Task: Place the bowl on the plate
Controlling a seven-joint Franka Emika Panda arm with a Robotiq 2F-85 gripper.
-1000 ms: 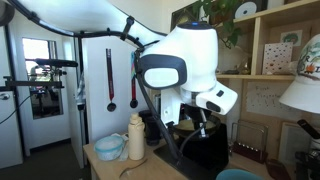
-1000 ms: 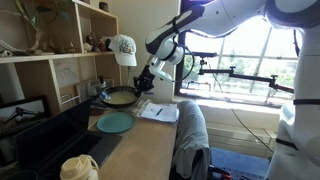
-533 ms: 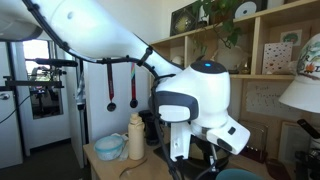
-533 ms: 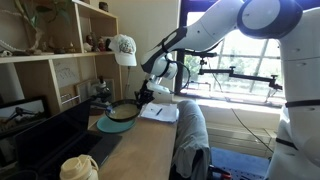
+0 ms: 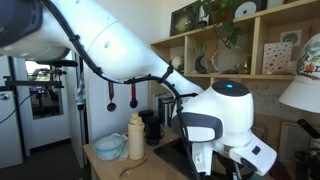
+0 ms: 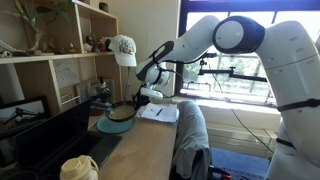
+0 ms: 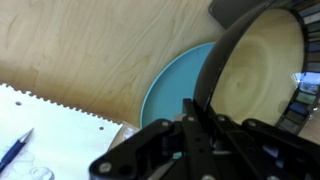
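Observation:
My gripper lowers the bowl onto the teal plate (image 6: 112,125) (image 7: 172,88) below the gripper next and releases the dark rim. The bowl still hangs tilted above that plate.
In the wrist view my gripper (image 7: 196,118) is shut on the dark rim of the bowl (image 7: 262,68), whose inside looks pale and shiny. The bowl hangs tilted just above the teal plate (image 7: 172,88) on the wooden table and overlaps the plate's right part. In an exterior view the gripper (image 6: 141,99) holds the bowl (image 6: 121,110) low over the plate (image 6: 112,125) near the shelf. In the exterior view with the big white arm, that arm hides bowl, plate and gripper.
A spiral notepad (image 7: 50,125) with a pen (image 7: 15,150) lies beside the plate; it also shows in an exterior view (image 6: 160,112). A pale blue bowl (image 5: 108,147) and a cream bottle (image 5: 136,137) stand at the table's far end. A cloth-covered chair back (image 6: 190,135) flanks the table.
The arm has lowered the bowl over the teal plate. The gripper has stayed shut on the rim.

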